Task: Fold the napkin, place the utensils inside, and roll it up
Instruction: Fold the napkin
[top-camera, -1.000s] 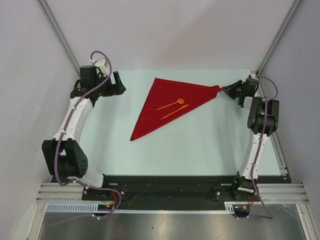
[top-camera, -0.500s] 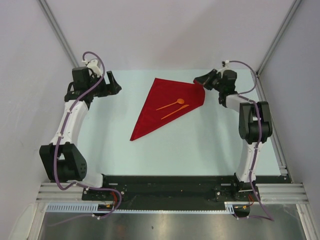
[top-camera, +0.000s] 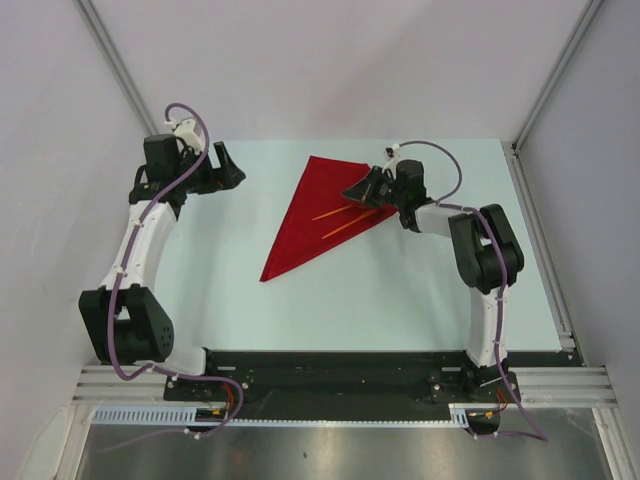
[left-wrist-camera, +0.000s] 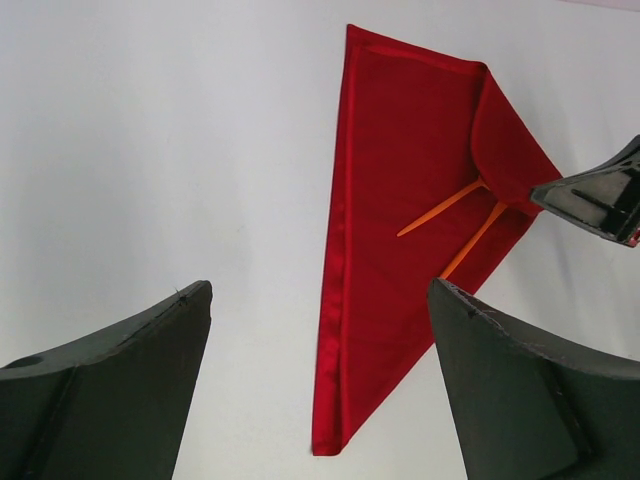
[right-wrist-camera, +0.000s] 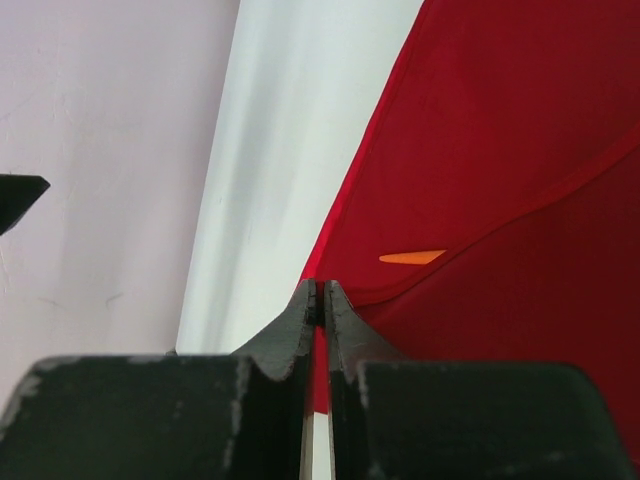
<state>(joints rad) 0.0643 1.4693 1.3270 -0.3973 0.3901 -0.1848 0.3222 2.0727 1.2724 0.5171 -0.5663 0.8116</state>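
My right gripper needs to move back and sideways over the bare parts of the utensils to let go of the napkin's flap, because the utensils lie to its left in the top view.
The red napkin (top-camera: 310, 220) lies as a long triangle on the pale table, its tip pointing to the near left. My right gripper (top-camera: 354, 190) is shut on the napkin's right corner and holds it folded over onto the cloth. Two thin orange utensils (top-camera: 338, 226) lie on the napkin with their right ends hidden under the fold. The right wrist view shows the shut jaws (right-wrist-camera: 322, 290) pinching red cloth (right-wrist-camera: 500, 130), with an orange tip (right-wrist-camera: 412, 257) peeking out under the flap. My left gripper (top-camera: 230, 172) stands open to the left of the napkin (left-wrist-camera: 400, 200), apart from it.
Grey walls and slanted metal posts (top-camera: 555, 75) close in the pale table (top-camera: 420, 290) at the back and sides. A black rail (top-camera: 340, 362) with both arm bases runs along the near edge. The right gripper's fingertip (left-wrist-camera: 595, 200) shows in the left wrist view.
My right gripper has carried the napkin's right corner leftwards from the table's right side and over the utensils, covering their ends. The left arm drew back slightly, then held still.
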